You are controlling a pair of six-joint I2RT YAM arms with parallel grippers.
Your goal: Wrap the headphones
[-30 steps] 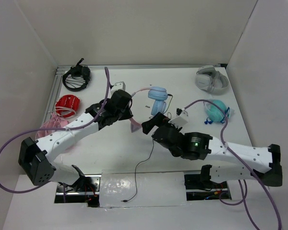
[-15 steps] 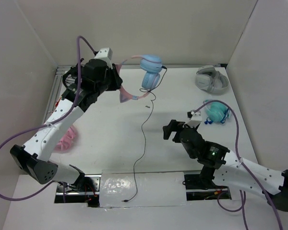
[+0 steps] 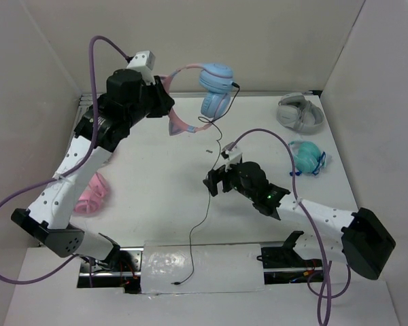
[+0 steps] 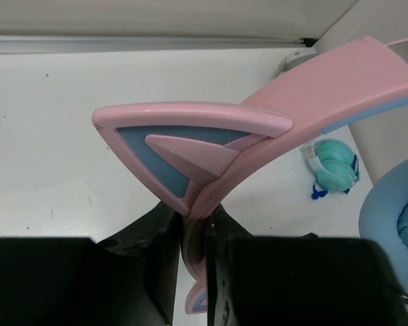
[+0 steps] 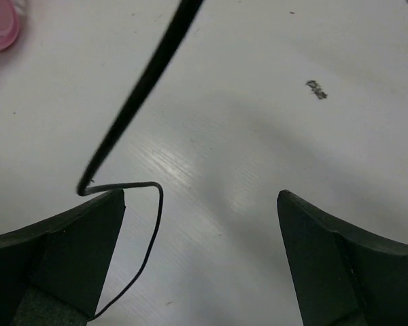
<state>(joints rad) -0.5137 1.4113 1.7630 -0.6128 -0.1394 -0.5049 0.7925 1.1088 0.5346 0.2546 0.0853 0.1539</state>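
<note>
Next I need to shift my right gripper to the left in the top view and close on the cable's bend (image 3: 209, 194) (image 5: 98, 188), since it still passes beside one finger, unpinched.
The headphones hang in the air at the back of the table, light blue ear cups (image 3: 215, 88) under a pink cat-eared headband (image 3: 183, 125). My left gripper (image 3: 164, 102) is shut on the headband (image 4: 313, 88) beside a cat ear (image 4: 190, 136), and its fingers (image 4: 149, 265) pinch the band. The thin black cable (image 3: 213, 159) hangs from the cups to the table, its end near the front edge. My right gripper (image 3: 211, 182) is open and low over the table. The cable (image 5: 143, 81) runs past its left fingertip (image 5: 102, 217) and bends there, not pinched.
All-pink headphones (image 3: 92, 193) lie at the left under my left arm. All-turquoise headphones (image 3: 306, 156) and grey-white headphones (image 3: 299, 112) lie at the right back. A clear plastic sheet (image 3: 204, 268) covers the near edge. Walls close three sides.
My left gripper has lifted the headphones off the table, up and toward the back left, and the cable now hangs. My right gripper drew back, then moved left to the cable.
</note>
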